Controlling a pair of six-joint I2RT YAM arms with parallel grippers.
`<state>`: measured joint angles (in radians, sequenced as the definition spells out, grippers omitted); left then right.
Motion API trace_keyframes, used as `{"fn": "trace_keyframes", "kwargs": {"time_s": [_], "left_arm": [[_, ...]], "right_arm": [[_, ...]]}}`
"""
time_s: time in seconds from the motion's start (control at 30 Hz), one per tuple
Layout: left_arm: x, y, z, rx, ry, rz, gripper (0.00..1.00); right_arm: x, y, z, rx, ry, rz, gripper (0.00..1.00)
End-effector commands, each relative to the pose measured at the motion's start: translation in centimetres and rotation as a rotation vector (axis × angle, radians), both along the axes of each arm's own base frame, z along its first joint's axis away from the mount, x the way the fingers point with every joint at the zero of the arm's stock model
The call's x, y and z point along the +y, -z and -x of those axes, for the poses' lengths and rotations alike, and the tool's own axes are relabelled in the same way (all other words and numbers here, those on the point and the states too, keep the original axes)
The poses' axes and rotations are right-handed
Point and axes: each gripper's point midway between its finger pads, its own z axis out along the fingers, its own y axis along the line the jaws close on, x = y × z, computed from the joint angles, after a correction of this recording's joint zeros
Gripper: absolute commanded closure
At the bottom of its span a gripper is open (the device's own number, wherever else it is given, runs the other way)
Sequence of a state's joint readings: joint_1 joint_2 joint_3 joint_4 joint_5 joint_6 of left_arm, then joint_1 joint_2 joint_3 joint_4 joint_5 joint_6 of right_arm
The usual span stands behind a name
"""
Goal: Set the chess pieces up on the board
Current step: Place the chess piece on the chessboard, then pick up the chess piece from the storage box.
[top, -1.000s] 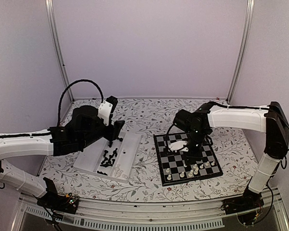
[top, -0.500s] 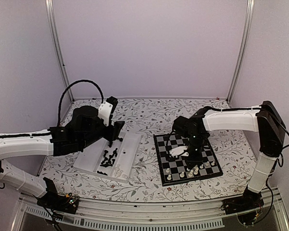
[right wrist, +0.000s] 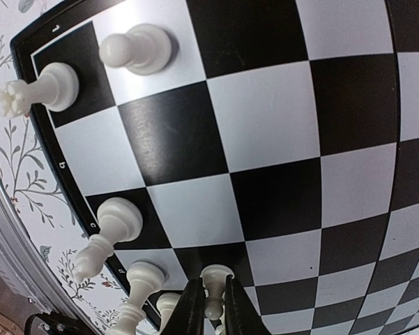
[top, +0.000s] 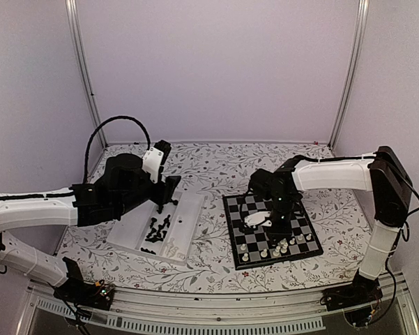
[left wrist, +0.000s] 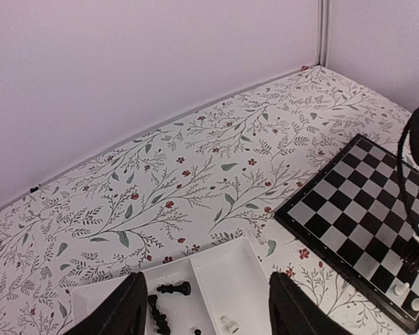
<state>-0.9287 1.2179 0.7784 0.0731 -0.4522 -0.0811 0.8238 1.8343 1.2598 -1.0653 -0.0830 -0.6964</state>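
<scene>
The left gripper tilts down and lowers next onto the white piece beside the tray's divider [left wrist: 229,324], which lies below the gripper with clear tray bottom around.
The board [top: 245,207] lies right of centre, with white chess pieces [top: 282,246] along its near edge. My right gripper [top: 273,227] hangs low over that row. In the right wrist view its fingers [right wrist: 192,307] hug the neck of a white pawn [right wrist: 215,275] whose base rests on a black square of the board [right wrist: 265,118]. Other white pieces [right wrist: 134,47] stand along the edge. My left gripper [top: 166,195] hovers open over the white tray [top: 189,215], which holds black pieces [top: 157,229]. The left wrist view shows a lying black piece [left wrist: 174,287] and a white piece [left wrist: 228,324] in the tray [left wrist: 230,276].
The tray has a divider between two compartments. A floral cloth [top: 216,171] covers the table, with lilac walls behind and at the sides. The board's far corner [left wrist: 362,202] shows at the right of the left wrist view.
My right gripper has slid a little toward the near side of the board and sunk lower, bringing the white pawn down to the row. The left arm has not moved.
</scene>
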Motion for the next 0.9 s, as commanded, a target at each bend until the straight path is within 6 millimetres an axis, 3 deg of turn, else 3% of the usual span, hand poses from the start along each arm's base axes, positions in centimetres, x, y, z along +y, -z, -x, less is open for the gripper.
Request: {"fn": "trace_keyframes", "kwargs": {"time_s": [0.0,0.13,0.27,0.33,0.47,0.63,0.73,0.87], "left_arm": [[0.2,0.9,-0.1,0.024,0.0,-0.007,0.38],[0.2,0.9,-0.1,0.027,0.002,-0.008,0.38],[0.3,1.6,0.1,0.062,0.001,-0.013,0.38],[0.3,3.1,0.4,0.116,0.002,-0.038,0.4],[0.4,7.2,0.9,0.287,-0.021,-0.112,0.54],[0.4,11.2,1.4,0.536,-0.16,-0.108,0.61],[-0.2,12.2,1.4,0.613,-0.224,-0.045,0.63],[-0.9,13.3,0.9,0.663,-0.277,-0.025,0.64]], "right_arm": [[0.2,0.8,-0.3,-0.007,0.008,0.005,0.87],[0.7,0.2,-0.4,-0.004,0.014,-0.016,0.82],[2.5,-2.2,-0.7,-0.004,0.02,-0.107,0.77],[3.4,-3.6,-0.9,-0.008,0.026,-0.159,0.75],[4.3,-6.3,-2.5,-0.056,0.083,-0.288,0.72],[2.9,-7.9,-5.9,-0.125,0.239,-0.409,0.72],[1.1,-8.7,-7.6,-0.14,0.332,-0.474,0.72],[-0.3,-9.9,-8.3,-0.142,0.395,-0.545,0.72]]}}
